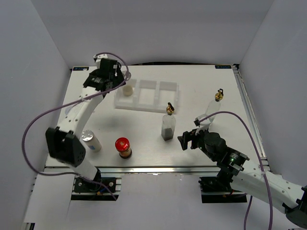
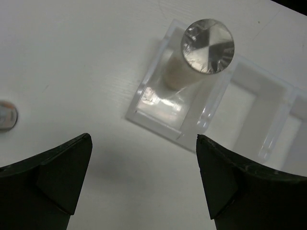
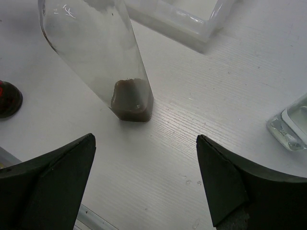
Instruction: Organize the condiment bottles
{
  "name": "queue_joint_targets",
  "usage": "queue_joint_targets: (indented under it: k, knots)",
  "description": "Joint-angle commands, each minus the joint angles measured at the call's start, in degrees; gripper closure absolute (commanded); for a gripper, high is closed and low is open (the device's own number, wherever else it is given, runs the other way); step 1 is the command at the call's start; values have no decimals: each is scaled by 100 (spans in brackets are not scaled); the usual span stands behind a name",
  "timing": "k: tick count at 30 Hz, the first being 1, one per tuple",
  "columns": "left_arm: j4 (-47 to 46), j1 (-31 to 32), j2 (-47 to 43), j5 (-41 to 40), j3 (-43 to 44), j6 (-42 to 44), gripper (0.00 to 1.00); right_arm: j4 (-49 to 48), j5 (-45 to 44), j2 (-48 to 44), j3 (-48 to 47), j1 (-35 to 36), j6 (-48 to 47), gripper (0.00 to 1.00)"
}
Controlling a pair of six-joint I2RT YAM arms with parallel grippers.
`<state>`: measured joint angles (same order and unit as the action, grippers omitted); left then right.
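The front jar's silver lid [image 1: 88, 135] comes next: my left gripper moves back from beside the tray, then goes down over it.
A cream jar with a silver lid [image 2: 207, 39] stands in the left compartment of the white tray [image 2: 158, 122]; it also shows in the top view [image 1: 127, 90]. My left gripper [image 2: 144, 139] is open and empty, just left of that compartment [image 1: 118, 79]. A silver-lidded jar [image 1: 90, 140] and a red-lidded brown jar [image 1: 123, 147] stand at the front left. A glass bottle with a gold spout and brown dregs [image 1: 168, 125] stands mid-table, ahead of my open, empty right gripper [image 3: 146, 139], [image 1: 186, 140]. A second spouted bottle [image 1: 217, 101] stands at the right.
The tray's middle [image 1: 147, 91] and right [image 1: 168, 92] compartments hold nothing. In the right wrist view the brown-bottomed bottle [image 3: 132, 100] is close ahead, the red-lidded jar [image 3: 7, 98] at the left edge, the other bottle's base [image 3: 290, 127] at the right. White walls enclose the table.
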<state>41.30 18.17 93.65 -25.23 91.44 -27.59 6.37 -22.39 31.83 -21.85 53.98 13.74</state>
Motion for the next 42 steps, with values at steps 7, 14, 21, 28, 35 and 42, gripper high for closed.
queue_joint_targets:
  k: [7, 14, 21, 28, 35, 42]
  knots:
    - [1931, 72, -2042, -788, -1207, -1335, 2, -48, -72, -46, 14, -10, 147, 11]
    - [3912, 11, -3018, -1433, -2093, -2416, 2, -92, 51, -2, 40, -19, 164, 11]
    - [3508, -226, -3423, -1300, -2947, -2576, 2, -92, 112, 77, 40, -10, 138, 11]
    - [3009, -437, -3370, -1169, -3430, -2444, 2, -92, 156, 112, 31, -10, 138, 10]
    - [2567, -587, -3309, -913, -3897, -2409, 3, -127, 227, 95, 49, -10, 112, 11]
    - [2314, -605, -3449, -457, -3345, -2128, 58, -110, 156, 104, 40, -19, 94, 11]
